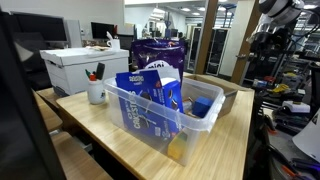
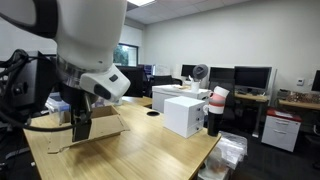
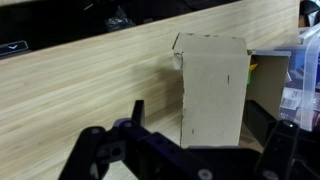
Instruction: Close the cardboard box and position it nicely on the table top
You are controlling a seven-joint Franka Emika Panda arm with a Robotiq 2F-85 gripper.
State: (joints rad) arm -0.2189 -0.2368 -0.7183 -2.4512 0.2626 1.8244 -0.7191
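My open gripper moves outward and down to the folded-out flap's free edge [image 3: 186, 102] next and closes there, because the flap still lies below the two fingers and not yet between them.
The brown cardboard box [image 1: 222, 96] stands on the pale wooden table top [image 1: 120, 140] behind the clear bin; it also shows in an exterior view [image 2: 102, 125] under the arm. In the wrist view one cardboard flap [image 3: 212, 80] is folded out over the table top [image 3: 80, 80]. My gripper [image 3: 200, 125] is open, with both fingers still above that flap and nothing between them. In an exterior view my gripper [image 2: 80, 122] hangs at the box, partly hidden by the arm.
A clear plastic bin of snack packs [image 1: 150, 110] stands at the table's near side, next to the box. A white lidded file box [image 1: 80, 65], a mug with pens [image 1: 96, 92] and a purple bag [image 1: 160, 50] stand further back. The bin's edge shows in the wrist view [image 3: 305, 70].
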